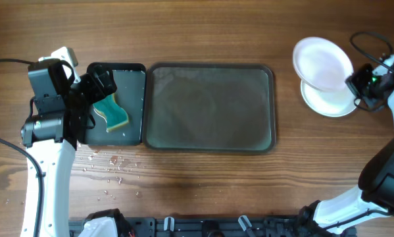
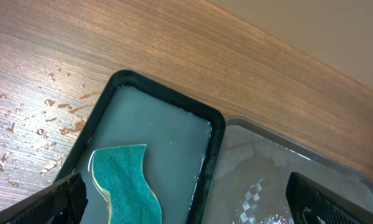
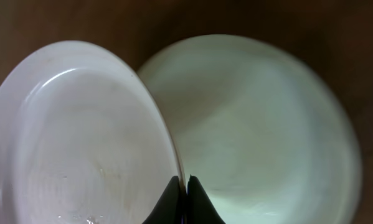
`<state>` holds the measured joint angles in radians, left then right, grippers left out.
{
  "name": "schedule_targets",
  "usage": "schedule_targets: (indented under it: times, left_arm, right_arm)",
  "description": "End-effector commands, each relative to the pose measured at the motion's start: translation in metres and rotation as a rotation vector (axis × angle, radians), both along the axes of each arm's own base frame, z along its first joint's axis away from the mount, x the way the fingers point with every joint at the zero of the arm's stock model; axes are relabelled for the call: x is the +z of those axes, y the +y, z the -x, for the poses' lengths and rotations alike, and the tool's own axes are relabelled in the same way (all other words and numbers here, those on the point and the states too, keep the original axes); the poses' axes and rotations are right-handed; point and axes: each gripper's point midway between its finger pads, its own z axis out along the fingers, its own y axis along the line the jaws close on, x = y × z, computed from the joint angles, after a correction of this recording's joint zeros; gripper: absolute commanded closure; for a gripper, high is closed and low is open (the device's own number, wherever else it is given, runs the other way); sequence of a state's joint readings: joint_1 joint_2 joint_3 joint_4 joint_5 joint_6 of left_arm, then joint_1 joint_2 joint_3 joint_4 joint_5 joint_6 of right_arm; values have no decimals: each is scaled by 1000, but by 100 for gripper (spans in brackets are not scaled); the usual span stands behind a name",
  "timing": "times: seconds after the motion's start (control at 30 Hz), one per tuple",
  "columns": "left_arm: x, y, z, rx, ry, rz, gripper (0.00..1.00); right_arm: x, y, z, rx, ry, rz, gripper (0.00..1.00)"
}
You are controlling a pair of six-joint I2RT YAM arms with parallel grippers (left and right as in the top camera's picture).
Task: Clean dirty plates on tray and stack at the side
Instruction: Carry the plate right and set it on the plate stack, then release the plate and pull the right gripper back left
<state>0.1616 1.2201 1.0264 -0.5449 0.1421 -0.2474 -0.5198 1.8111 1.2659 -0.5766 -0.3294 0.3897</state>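
My right gripper carries the tilted plate down and slightly back next, over the lower white plate [image 1: 329,95] [image 3: 253,138], since the tilted plate still overhangs its far edge.
My right gripper [image 1: 356,81] is shut on the rim of a white plate [image 1: 323,60], which hangs tilted just above the white plate [image 1: 329,102] lying on the table at the far right. In the right wrist view the pinched plate [image 3: 80,137] fills the left side and the lower plate [image 3: 261,124] the right, with my gripper [image 3: 184,186] closed on the rim between them. The dark grey tray [image 1: 210,105] at the centre holds no plates and looks wet [image 2: 267,168]. My left gripper [image 1: 98,99] [image 2: 195,202] hangs open over the black tray.
A narrow black tray [image 1: 132,71] [image 2: 167,96] left of the grey one holds shallow water and a green-yellow sponge [image 1: 112,112] [image 2: 127,183]. Water droplets [image 1: 111,164] speckle the wooden table in front of it. A dark rail runs along the table's near edge.
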Motion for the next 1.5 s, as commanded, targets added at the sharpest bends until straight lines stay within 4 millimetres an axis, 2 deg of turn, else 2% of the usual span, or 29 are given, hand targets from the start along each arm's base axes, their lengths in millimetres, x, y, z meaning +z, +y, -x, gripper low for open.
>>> schedule_targets:
  times: [0.0, 0.27, 0.43, 0.47, 0.5, 0.53, 0.6, 0.67, 0.8, 0.93, 1.07, 1.27, 1.4, 1.47]
  left_arm:
    - [5, 1, -2, 0, -13, -10, 0]
    - [5, 1, -2, 0, -13, -10, 0]
    - [5, 1, -2, 0, -13, -10, 0]
    - [5, 1, -2, 0, -13, -10, 0]
    - [5, 1, -2, 0, -13, -10, 0]
    - [5, 1, -2, 0, -13, -10, 0]
    - [5, 1, -2, 0, -13, -10, 0]
    - [5, 1, -2, 0, -13, -10, 0]
    - [5, 1, -2, 0, -13, -10, 0]
    - [5, 1, -2, 0, -13, -10, 0]
    - [5, 1, -2, 0, -13, -10, 0]
    - [5, 1, -2, 0, -13, -9, 0]
    - [5, 1, -2, 0, -13, -10, 0]
    - [5, 1, -2, 0, -13, -10, 0]
  right_arm:
    - [5, -26, 13, -40, 64, 174, 96]
    - [-5, -42, 34, -91, 171, 276, 95]
    - [-13, -40, 40, -89, 193, 272, 93]
    - [-14, -40, 41, -89, 197, 270, 85]
    - [-15, -39, 42, -88, 200, 268, 69]
    - [-16, -39, 42, -88, 201, 268, 59]
    - [-16, -39, 41, -77, 197, 276, 48]
    - [-15, -41, 39, -35, 188, 303, 43]
    - [-11, -47, 29, 69, 150, 386, 41]
    - [-16, -49, 25, 136, 125, 444, 41]
    - [-21, -49, 23, 146, 104, 462, 50]
    - [-44, -47, 29, 210, 111, 496, 50]
    - [-73, -37, 34, 240, 139, 434, 51]
    - [-76, -29, 28, 263, 105, 395, 62]
